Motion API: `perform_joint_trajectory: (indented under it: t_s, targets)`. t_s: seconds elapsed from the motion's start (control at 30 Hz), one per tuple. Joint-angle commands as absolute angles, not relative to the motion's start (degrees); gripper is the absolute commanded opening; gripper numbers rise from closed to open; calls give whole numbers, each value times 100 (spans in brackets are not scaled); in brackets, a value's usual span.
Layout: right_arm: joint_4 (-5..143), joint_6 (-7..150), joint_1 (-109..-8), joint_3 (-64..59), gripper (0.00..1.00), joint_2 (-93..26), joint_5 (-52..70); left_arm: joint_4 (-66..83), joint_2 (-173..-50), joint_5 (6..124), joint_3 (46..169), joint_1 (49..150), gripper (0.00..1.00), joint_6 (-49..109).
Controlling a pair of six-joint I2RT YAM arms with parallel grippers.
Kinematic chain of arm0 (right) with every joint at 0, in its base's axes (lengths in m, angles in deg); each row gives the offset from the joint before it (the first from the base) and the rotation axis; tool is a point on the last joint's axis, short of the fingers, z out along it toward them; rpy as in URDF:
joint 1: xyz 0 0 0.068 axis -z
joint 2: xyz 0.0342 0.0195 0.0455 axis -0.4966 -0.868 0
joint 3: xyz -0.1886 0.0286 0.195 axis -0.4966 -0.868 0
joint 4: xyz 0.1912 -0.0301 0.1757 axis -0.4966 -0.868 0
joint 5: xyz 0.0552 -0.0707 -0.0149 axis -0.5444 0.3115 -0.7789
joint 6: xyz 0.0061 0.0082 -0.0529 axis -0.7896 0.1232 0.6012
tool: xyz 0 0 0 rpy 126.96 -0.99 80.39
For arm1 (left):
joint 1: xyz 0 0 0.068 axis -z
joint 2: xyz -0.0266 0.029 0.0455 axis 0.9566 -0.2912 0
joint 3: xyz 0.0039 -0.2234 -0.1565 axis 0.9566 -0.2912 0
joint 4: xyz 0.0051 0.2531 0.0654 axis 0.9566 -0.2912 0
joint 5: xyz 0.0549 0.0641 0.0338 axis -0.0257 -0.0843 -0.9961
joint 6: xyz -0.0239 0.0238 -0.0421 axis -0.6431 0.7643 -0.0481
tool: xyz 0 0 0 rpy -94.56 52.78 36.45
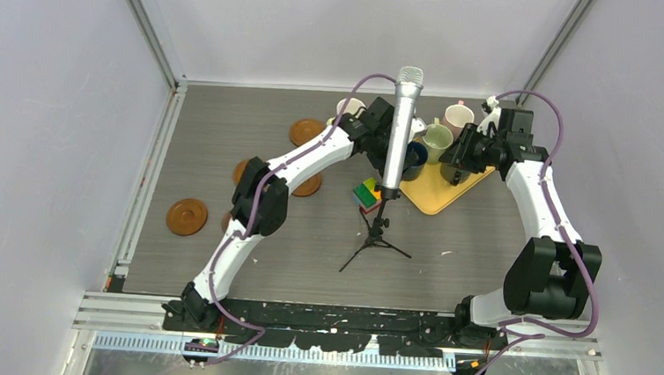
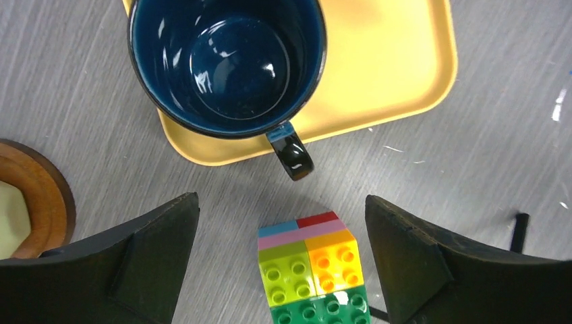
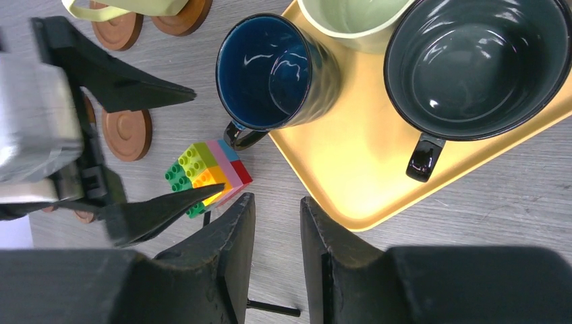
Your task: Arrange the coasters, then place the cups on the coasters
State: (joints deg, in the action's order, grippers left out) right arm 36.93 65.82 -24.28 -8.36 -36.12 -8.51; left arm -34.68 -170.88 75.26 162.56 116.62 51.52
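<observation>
Next, my left gripper lowers toward the dark blue cup (image 2: 226, 64) and closes its fingers on the cup's handle (image 2: 290, 152), since that handle juts past the tray edge toward them.
My left gripper (image 2: 282, 202) is open and empty, just short of the dark blue cup (image 2: 226, 64), whose handle (image 2: 293, 152) points toward it. This cup stands on the corner of the yellow tray (image 2: 398, 74). A cream cup (image 2: 9, 216) sits on a coaster (image 2: 40, 192) at the left. My right gripper (image 3: 278, 201) hovers beside the tray edge, its jaws a narrow gap apart with nothing between them. The dark grey-green cup (image 3: 475, 67) and pale green cup (image 3: 351, 20) are on the tray. A pink cup (image 1: 458, 117) stands behind. Bare coasters (image 1: 187, 216) (image 1: 307, 132) (image 3: 127, 133) lie on the table.
A block of coloured toy bricks (image 2: 310, 270) lies under the left gripper. The silver microphone (image 1: 402, 126) on its tripod (image 1: 376, 239) stands between the arms, close to the blue cup. Metal rails edge the table at left and back.
</observation>
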Motion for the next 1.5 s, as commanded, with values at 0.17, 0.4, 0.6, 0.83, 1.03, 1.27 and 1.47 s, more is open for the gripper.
perform_joint_trajectory:
  t_s: [0.17,0.4,0.6,0.83,1.03,1.27,1.47]
  targets:
    - [3789,6504,-2328,-755,37,-3508,-986,-3382,-17740,6284,17010,11861,87,4805]
    - [3788,6504,-2276,-772,37,-3499,-1016,-3113,-17789,5979,16900,11835,76,4965]
    - [3786,6510,-2259,-794,37,-3499,-1053,-2952,-17784,6006,16808,11818,68,5009]
    - [3787,6512,-2241,-807,37,-3499,-1099,-2845,-17894,6260,16841,11754,61,5196]
    - [3787,6514,-2222,-817,37,-3492,-1123,-2856,-17968,6337,16890,11693,47,5227]
    - [3787,6528,-2204,-816,37,-3480,-1162,-2834,-17712,6548,16727,11692,17,4991]
    - [3787,6512,-2204,-808,36,-3490,-1173,-2528,-17174,6556,16308,11684,0,4786]
